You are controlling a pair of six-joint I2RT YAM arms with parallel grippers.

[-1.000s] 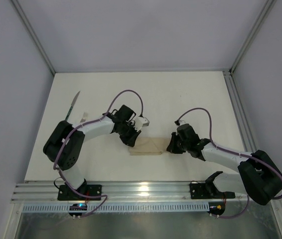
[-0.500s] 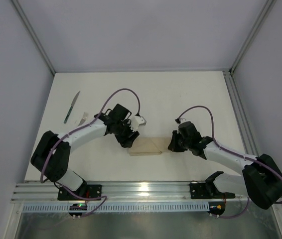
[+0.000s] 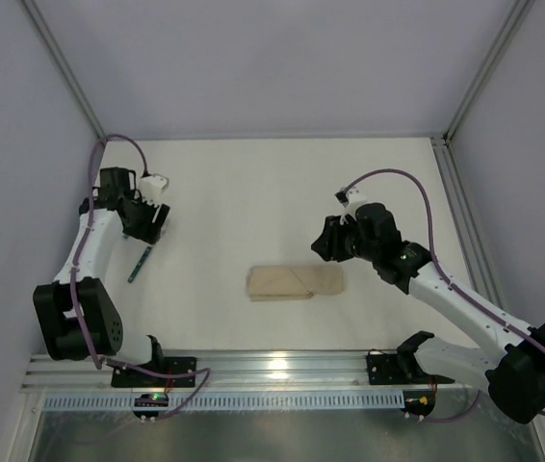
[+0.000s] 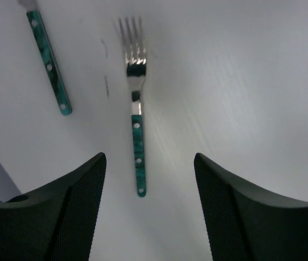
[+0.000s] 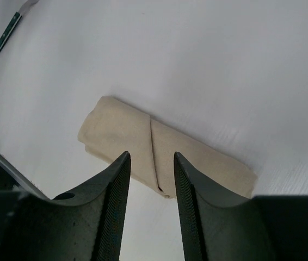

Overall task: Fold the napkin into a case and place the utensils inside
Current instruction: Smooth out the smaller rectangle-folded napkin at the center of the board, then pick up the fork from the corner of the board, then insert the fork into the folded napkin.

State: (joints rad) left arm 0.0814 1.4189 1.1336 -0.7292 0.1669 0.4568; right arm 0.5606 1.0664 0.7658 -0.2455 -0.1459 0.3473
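Note:
I need to lower my left gripper next, onto the fork's teal handle, close to the fork's metal neck.
The napkin [image 3: 295, 283] lies folded into a long beige packet, the case [image 5: 197, 157], in the middle of the table, with nothing touching it. My right gripper [image 5: 151, 155] hovers above and just right of it [image 3: 335, 241], jaws apart and empty. The fork [image 4: 136, 125] lies straight ahead of my left gripper [image 4: 149, 157], its teal handle pointing toward the open, empty jaws. The knife's teal handle [image 4: 49, 68] lies to its left, with the blade out of frame. In the top view my left gripper [image 3: 144, 217] is at the far left, and one teal utensil handle [image 3: 139, 265] shows below it.
The white table [image 3: 282, 192] is walled on the left, right and back. A metal rail [image 3: 282, 364] carrying both arm bases runs along the near edge. The same teal utensil handle [image 5: 4, 37] shows at the far left of the right wrist view.
My left arm swung away from the napkin's left end to the far left over the utensils and opened. My right gripper let go of the napkin's right end, drew back and opened.

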